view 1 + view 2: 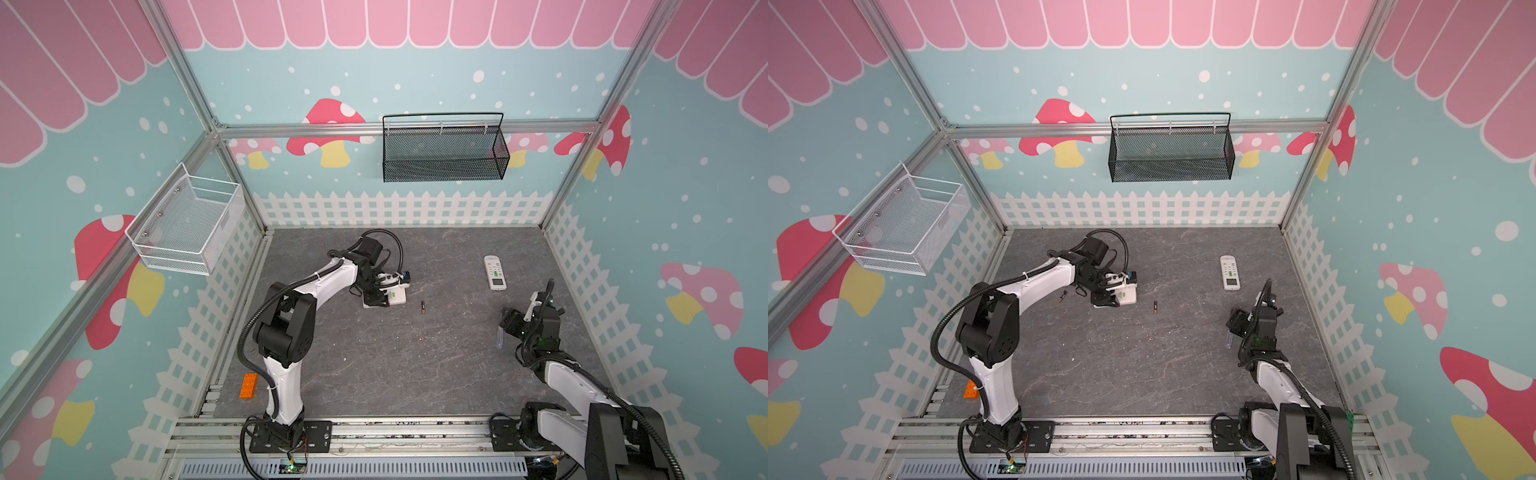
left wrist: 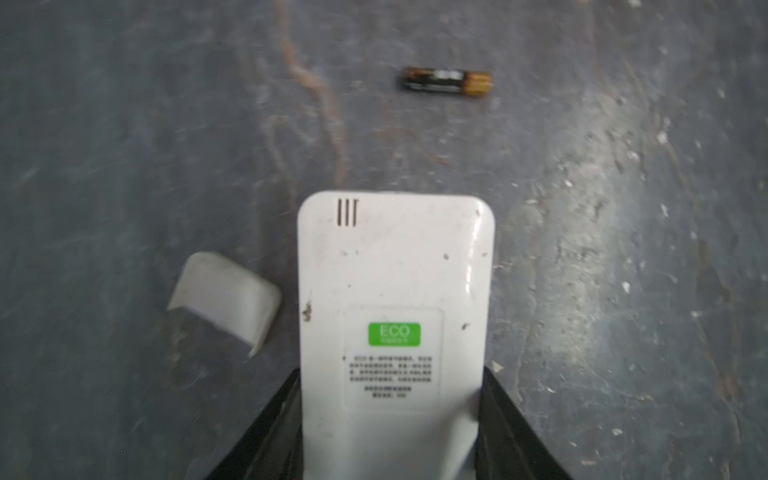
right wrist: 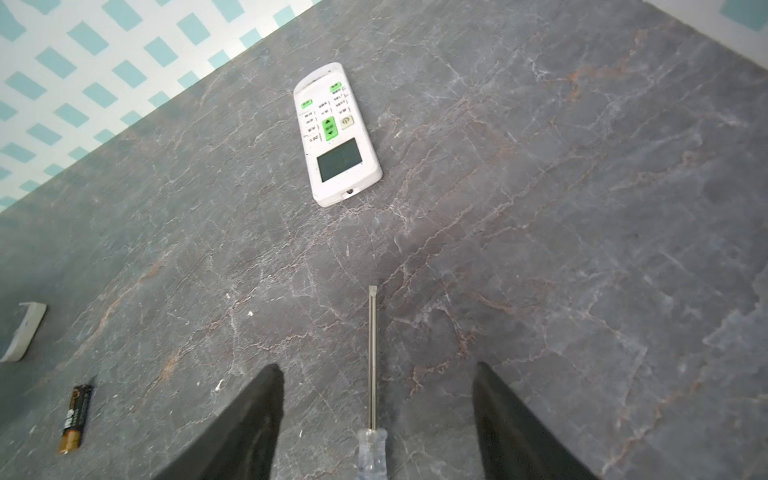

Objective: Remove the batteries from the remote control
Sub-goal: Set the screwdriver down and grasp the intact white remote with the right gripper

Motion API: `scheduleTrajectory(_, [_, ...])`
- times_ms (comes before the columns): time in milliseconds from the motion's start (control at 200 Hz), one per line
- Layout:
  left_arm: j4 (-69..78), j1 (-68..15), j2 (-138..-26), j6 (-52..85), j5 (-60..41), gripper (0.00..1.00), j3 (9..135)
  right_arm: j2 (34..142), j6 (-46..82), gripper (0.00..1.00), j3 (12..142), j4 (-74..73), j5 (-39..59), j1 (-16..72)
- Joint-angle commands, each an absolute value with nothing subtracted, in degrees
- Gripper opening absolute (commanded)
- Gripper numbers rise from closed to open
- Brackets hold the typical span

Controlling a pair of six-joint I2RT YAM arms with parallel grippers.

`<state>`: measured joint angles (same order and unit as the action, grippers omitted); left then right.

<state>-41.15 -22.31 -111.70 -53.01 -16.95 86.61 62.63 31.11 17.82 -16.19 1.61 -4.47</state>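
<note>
I will next move the remote outward with my left gripper past the battery cover, turning toward the fence, then down onto the bare tabletop and let go of it, because both batteries lie loose.
My left gripper (image 2: 392, 374) is shut on the sides of a white remote control (image 2: 395, 270), held back side up with a green ECO sticker showing; both top views show it (image 1: 397, 294) (image 1: 1127, 293). One battery (image 2: 446, 82), dark with a coppery end, lies on the table just beyond the remote in both top views (image 1: 423, 307) (image 1: 1155, 306) and in the right wrist view (image 3: 75, 417). A second small dark cylinder (image 1: 1062, 296) lies beside the left arm. My right gripper (image 3: 378, 368) (image 1: 509, 320) is open, with nothing touching its fingers.
A clear-handled screwdriver (image 3: 372, 374) (image 1: 499, 336) lies between the right fingers. The loose white battery cover (image 2: 224, 299) rests beside the held remote. A second white remote (image 1: 494, 272) (image 3: 336, 133) lies face up at the back right. An orange brick (image 1: 248, 386) sits front left.
</note>
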Motion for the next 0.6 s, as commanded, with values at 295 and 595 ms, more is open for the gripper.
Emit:
scheduleTrajectory(295, [-29.82,-18.82,-112.81,-17.51,1.75,0.48,91.45,78.86,17.27,0.84,37.21,-8.36,1.33,-4.57])
scheduleTrajectory(595, [-36.36,-17.21,-123.32,-9.22,4.66,0.47,103.46,94.89,9.28,0.85,51.62,-3.33,1.54,-4.54])
